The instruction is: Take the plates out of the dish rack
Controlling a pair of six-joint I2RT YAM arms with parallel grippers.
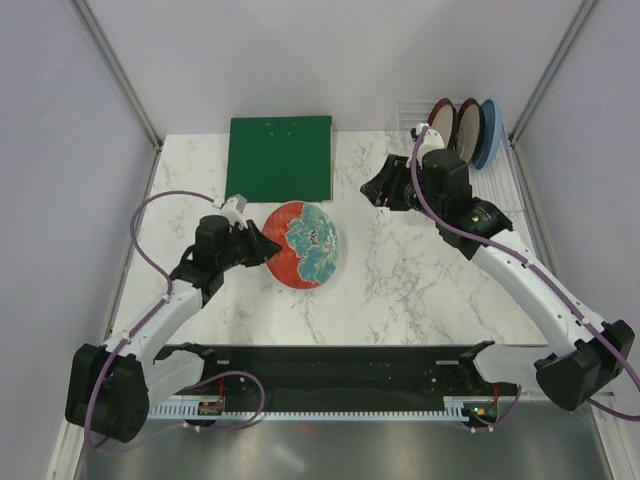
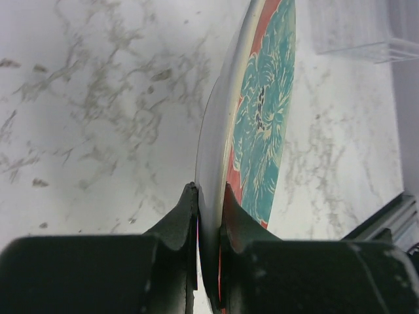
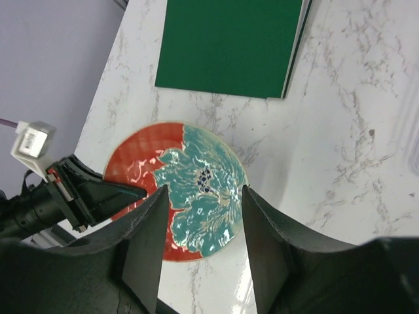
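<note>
My left gripper lowers the red plate outward next, toward the green board (image 1: 279, 160), to set it down on the empty marble.
The red plate with the teal flower face (image 1: 303, 245) is in the middle left of the marble table, face up and low over it. My left gripper (image 1: 268, 246) is shut on its left rim; in the left wrist view the fingers (image 2: 232, 216) clamp the rim of the plate (image 2: 262, 104). My right gripper (image 1: 380, 190) is open and empty, hovering between the plate and the clear dish rack (image 1: 408, 110) at the back right. Two dark red-rimmed plates (image 1: 445, 122) and a light blue plate (image 1: 490, 132) stand upright in the rack. The right wrist view looks down on the plate (image 3: 141, 163) between its spread fingers (image 3: 147, 242).
A flat green square board (image 1: 280, 158) lies at the back left, just behind the held plate; it also shows in the right wrist view (image 3: 229, 46). Grey walls enclose the table on three sides. A black rail (image 1: 320, 375) runs along the near edge.
</note>
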